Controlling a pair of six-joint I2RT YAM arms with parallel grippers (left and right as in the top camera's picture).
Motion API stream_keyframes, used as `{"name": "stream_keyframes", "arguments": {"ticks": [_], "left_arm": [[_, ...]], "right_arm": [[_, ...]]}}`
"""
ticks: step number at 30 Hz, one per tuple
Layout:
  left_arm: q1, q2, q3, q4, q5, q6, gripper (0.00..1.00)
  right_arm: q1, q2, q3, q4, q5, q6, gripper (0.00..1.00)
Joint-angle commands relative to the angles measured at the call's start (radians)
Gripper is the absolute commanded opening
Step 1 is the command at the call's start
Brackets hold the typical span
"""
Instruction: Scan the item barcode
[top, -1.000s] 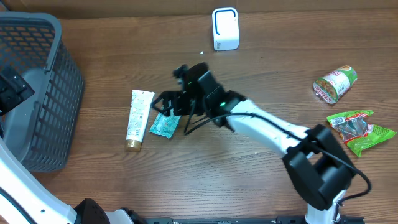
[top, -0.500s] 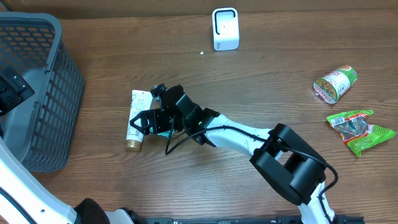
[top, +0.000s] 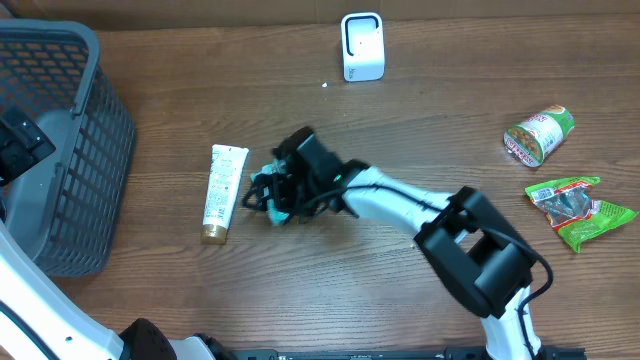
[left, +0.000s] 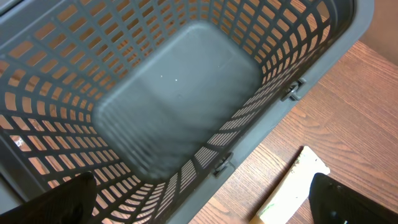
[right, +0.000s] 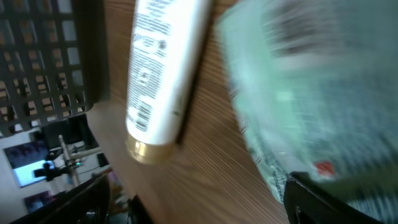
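I should lift my right gripper next, move it away from the tube and lower it onto the packet's side (right: 376, 155) opposite the tube, because the packet crowds one gripper finger.
A teal packet (top: 257, 198) lies on the wooden table, mostly covered by my right gripper (top: 278, 193), which hovers low over it with jaws open. In the right wrist view the packet (right: 298, 93) is blurred and fills the upper right, reaching the right fingertip (right: 336, 202); nothing is clamped in that gripper (right: 205, 208). A white tube with a gold cap (top: 222, 191) lies just left of it, its printed side (right: 163, 68) showing. The white scanner (top: 362, 46) stands at the table's far edge. My left gripper (left: 205, 208) hangs open above the basket.
A grey mesh basket (top: 70, 150) stands at the left, its floor (left: 174, 93) bare. A green cup-shaped pack (top: 540, 134) and a green snack bag (top: 582, 210) lie at the far right. The tube's tail (left: 292, 190) shows beside the basket.
The right gripper swung left over the white tube, then came back right onto the teal packet, its jaws a little wider. The left arm has not moved.
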Motion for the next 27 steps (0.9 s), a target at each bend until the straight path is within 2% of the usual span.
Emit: {"name": "stream_keyframes", "arguments": {"ticks": [1, 5, 10, 17, 22, 27], "left_arm": [[0.000, -0.007, 0.012, 0.003, 0.004, -0.007, 1.00], [0.000, -0.007, 0.012, 0.003, 0.004, -0.007, 1.00], [0.000, -0.007, 0.012, 0.003, 0.004, -0.007, 1.00], [0.000, -0.007, 0.012, 0.003, 0.004, -0.007, 1.00], [0.000, -0.007, 0.012, 0.003, 0.004, -0.007, 1.00], [0.000, -0.007, 0.012, 0.003, 0.004, -0.007, 1.00]], "right_arm": [[-0.096, -0.003, -0.003, -0.084, -0.063, -0.096, 0.86], [-0.180, -0.030, -0.002, -0.111, -0.138, -0.193, 0.86], [-0.259, -0.106, -0.002, -0.171, -0.143, -0.290, 1.00], [-0.345, -0.130, -0.003, -0.188, -0.073, -0.409, 1.00], [-0.340, -0.108, -0.003, -0.195, -0.016, -0.576, 1.00], [-0.326, -0.067, -0.003, -0.202, -0.020, -0.658, 0.98]]}}
